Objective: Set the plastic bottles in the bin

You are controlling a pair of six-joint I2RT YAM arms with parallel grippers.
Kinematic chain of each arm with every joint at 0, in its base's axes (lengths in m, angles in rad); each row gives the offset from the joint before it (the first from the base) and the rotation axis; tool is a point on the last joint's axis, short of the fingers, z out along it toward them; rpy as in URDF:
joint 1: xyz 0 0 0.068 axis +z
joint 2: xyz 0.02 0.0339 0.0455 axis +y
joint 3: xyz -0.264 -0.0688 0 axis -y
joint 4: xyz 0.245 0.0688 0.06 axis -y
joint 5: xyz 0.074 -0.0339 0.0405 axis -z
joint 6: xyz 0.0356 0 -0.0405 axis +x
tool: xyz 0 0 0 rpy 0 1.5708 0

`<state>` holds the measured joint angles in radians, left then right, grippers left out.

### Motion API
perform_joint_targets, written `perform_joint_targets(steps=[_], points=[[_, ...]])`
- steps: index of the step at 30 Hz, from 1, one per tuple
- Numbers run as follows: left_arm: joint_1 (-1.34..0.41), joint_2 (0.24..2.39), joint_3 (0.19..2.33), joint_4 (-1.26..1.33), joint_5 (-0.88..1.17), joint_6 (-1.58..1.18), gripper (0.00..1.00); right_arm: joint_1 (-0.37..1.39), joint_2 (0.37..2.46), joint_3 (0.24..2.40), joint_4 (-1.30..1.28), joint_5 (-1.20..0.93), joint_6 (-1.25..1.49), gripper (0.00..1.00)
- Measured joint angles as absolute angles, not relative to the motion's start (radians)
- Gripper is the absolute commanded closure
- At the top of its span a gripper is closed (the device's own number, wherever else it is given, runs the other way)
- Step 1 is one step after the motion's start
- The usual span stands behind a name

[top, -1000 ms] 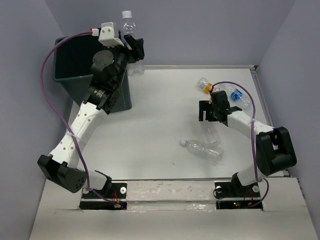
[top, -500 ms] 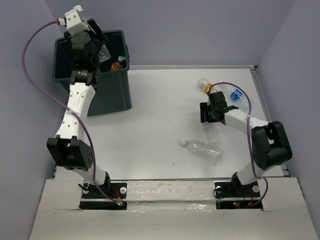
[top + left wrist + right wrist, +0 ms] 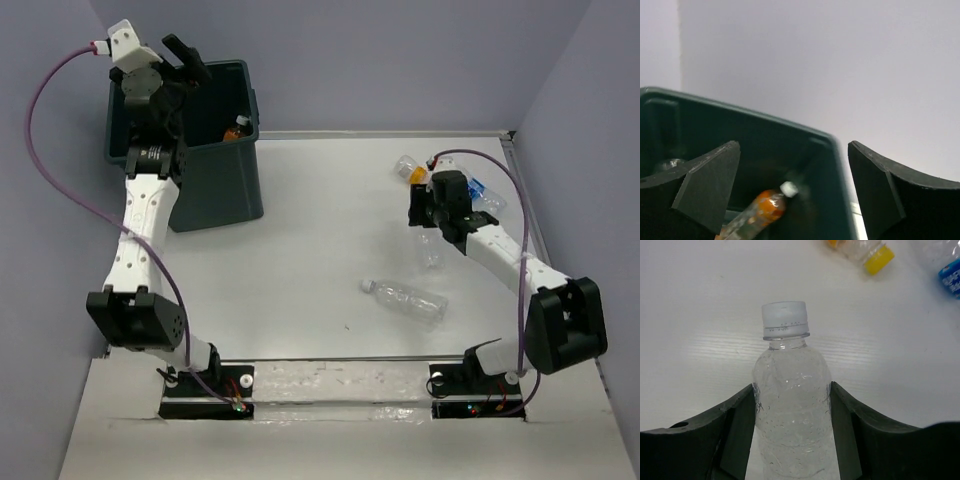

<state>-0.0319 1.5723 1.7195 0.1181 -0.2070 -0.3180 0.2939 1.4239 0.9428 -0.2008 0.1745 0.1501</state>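
Note:
My right gripper should move up, then to the left in the top view over the bin's opening [image 3: 218, 102] to release the clear white-capped bottle, since the bin's sides stand tall.
The bin [image 3: 215, 185] stands at the far left; its rim [image 3: 740, 118] runs across the left wrist view. An orange-tinted bottle [image 3: 236, 127] [image 3: 756, 213] lies inside it. My left gripper [image 3: 186, 56] [image 3: 793, 167] hangs open and empty above the bin's opening. My right gripper [image 3: 426, 208] [image 3: 792, 390] is shut on a clear white-capped bottle [image 3: 430, 252] [image 3: 790, 405], one finger against each side of its body. Another clear bottle [image 3: 405, 298] lies on the table near the front.
A yellow-capped bottle [image 3: 408, 168] [image 3: 865, 251] and a blue-labelled bottle [image 3: 478, 192] [image 3: 950, 272] lie just beyond the right gripper. Grey walls close in the table at the back and on both sides.
The left arm swung left over the bin and its gripper opened; the clear bottle it carried no longer shows. The right gripper closed on the clear bottle and rose slightly.

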Motion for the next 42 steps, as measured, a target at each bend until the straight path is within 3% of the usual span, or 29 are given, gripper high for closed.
perform_joint_targets(steps=[7, 14, 22, 29, 39, 42], points=[[-0.095, 1.185, 1.544, 0.191, -0.039, -0.432, 0.01, 0.346, 1.303, 1.074, -0.166, 0.131, 0.159, 0.59], [-0.122, 0.804, 1.100, 0.234, 0.153, -0.575, 0.01, 0.606, 1.389, 1.413, -0.116, 0.123, 0.135, 0.59], [-0.144, 0.537, 0.698, -0.025, 0.280, -0.576, 0.01, 0.735, 1.702, 1.972, -0.075, 0.070, 0.089, 0.59], [-0.151, 0.342, 0.454, -0.130, 0.430, -0.640, 0.01, 0.798, 2.104, 2.549, 0.022, -0.028, 0.075, 0.60], [-0.271, 0.341, 0.394, -0.142, 0.472, -0.713, 0.01, 0.867, 2.511, 2.729, 0.570, -0.012, 0.090, 0.60], [-0.337, 0.341, 0.378, -0.141, 0.456, -0.741, 0.01, 0.869, 2.580, 2.730, 0.622, 0.015, 0.091, 0.50]])
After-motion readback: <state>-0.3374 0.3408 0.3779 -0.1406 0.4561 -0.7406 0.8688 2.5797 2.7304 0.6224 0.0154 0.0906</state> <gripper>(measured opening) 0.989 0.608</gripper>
